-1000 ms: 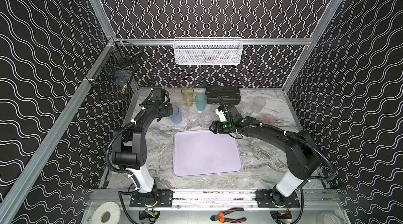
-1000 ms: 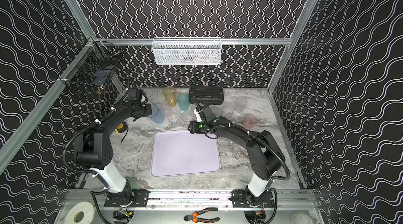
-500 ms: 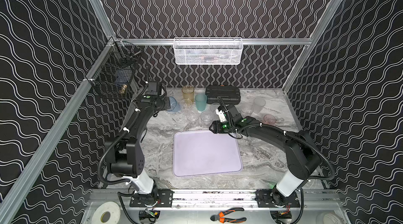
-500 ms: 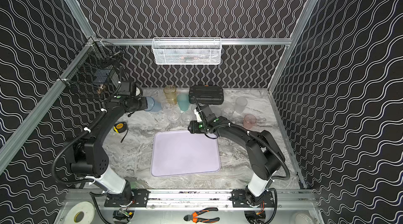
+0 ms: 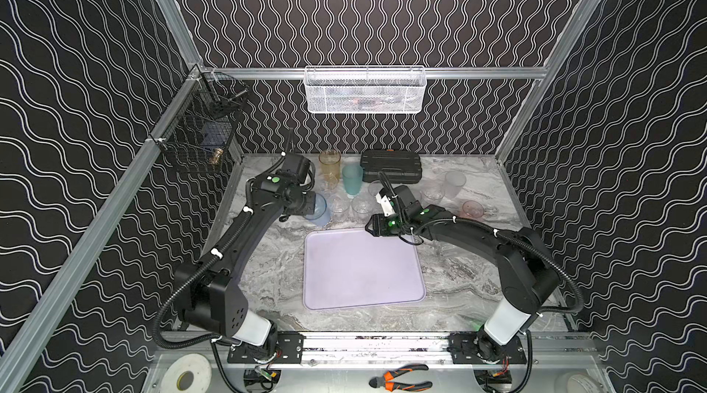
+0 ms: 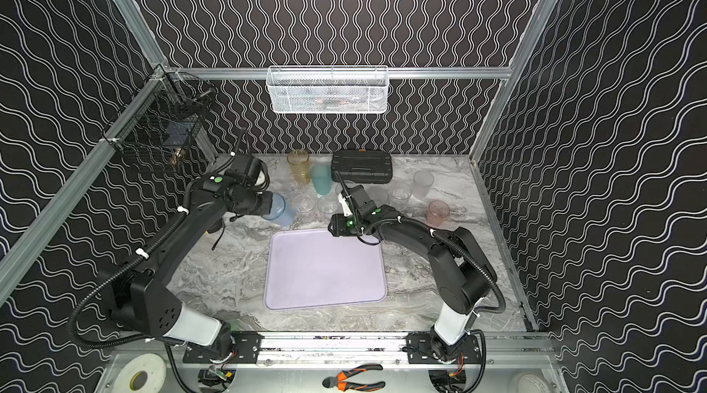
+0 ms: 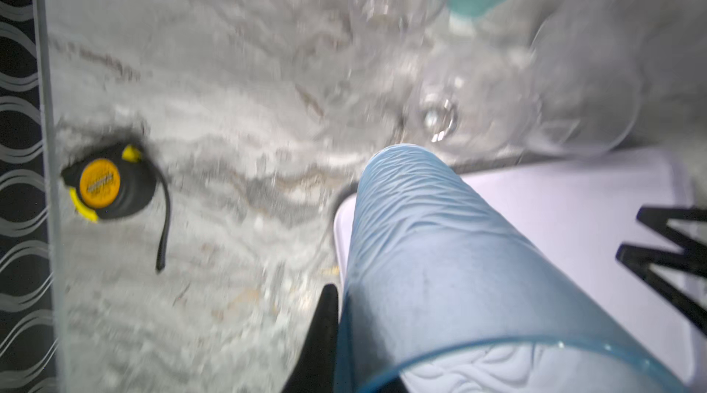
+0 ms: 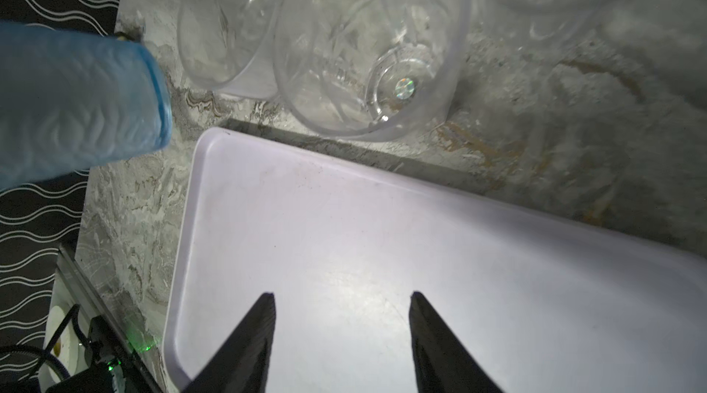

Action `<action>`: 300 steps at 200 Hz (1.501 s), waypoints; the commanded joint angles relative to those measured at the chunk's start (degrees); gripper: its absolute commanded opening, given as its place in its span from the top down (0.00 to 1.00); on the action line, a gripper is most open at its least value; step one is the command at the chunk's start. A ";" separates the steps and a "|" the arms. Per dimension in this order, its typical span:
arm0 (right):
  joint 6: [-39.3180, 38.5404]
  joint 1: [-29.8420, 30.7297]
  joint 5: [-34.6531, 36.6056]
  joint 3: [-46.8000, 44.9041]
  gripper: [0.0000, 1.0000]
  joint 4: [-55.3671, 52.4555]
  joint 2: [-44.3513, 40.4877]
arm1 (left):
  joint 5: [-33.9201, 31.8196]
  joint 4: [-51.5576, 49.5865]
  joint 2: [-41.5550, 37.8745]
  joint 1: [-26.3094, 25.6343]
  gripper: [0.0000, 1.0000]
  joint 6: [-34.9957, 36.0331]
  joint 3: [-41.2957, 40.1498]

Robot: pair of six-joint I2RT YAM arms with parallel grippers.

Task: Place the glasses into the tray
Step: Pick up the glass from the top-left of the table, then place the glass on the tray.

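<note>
The left gripper carries the blue glass back and down onto the tray's far corner (image 5: 317,243) (image 7: 345,222) next, releasing the glass's rim. The tray's corner nearest the tape measure is empty.
My left gripper (image 5: 310,208) is shut on the rim of the blue glass (image 5: 320,212), one finger (image 7: 325,333) outside its wall. The blue glass (image 7: 440,257) hangs tilted, base pointing at the back left corner of the lilac tray (image 5: 363,268). My right gripper (image 8: 340,295) stands open and empty over the tray (image 8: 382,238) near its back edge. Behind the tray stand small clear glasses (image 5: 361,205), an amber glass (image 5: 329,163), a teal glass (image 5: 352,180), a frosted glass (image 5: 455,182) and a pink glass (image 5: 473,209).
A black ribbed case (image 5: 390,171) lies at the back. A white mesh basket (image 5: 365,90) hangs on the back rail, a black wire basket (image 5: 202,138) on the left rail. A yellow tape measure (image 7: 107,188) lies left of the tray. Pliers (image 5: 401,375) lie on the front rail.
My left gripper, after swinging back with the blue glass, has brought it forward and right toward the tray's back left corner. The right arm has moved slightly forward and left.
</note>
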 commanded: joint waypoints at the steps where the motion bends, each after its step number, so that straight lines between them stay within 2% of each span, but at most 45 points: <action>1: -0.68 1.69 0.36 0.97 0.42 -0.45 1.18 | -1.95 -5.36 -0.36 -1.73 1.00 -1.84 -0.61; 56: -1.09 4.40 1.39 1.56 0.42 -0.53 2.29 | -0.89 -3.76 1.25 -3.64 1.00 -1.35 -6.37; 189: -1.93 4.42 2.87 -0.28 0.42 -1.01 1.73 | -6.06 -0.87 6.98 -3.53 1.00 -0.27 -5.97; 217: -2.01 4.42 2.96 -0.43 0.42 -1.01 1.72 | -6.18 -0.46 7.71 -3.31 0.88 -0.19 -5.93; 233: -2.11 4.41 2.91 -0.43 0.42 -1.01 1.81 | -6.31 -0.44 7.78 -3.18 0.85 -0.19 -5.66; 267: -2.38 4.42 3.06 -0.33 0.42 -1.27 1.98 | -6.69 -0.42 6.96 -2.96 0.63 -0.36 -4.44; 300: -2.95 4.42 3.26 0.11 0.42 -1.60 2.15 | -6.33 -0.20 5.70 -2.28 0.58 -0.36 -2.65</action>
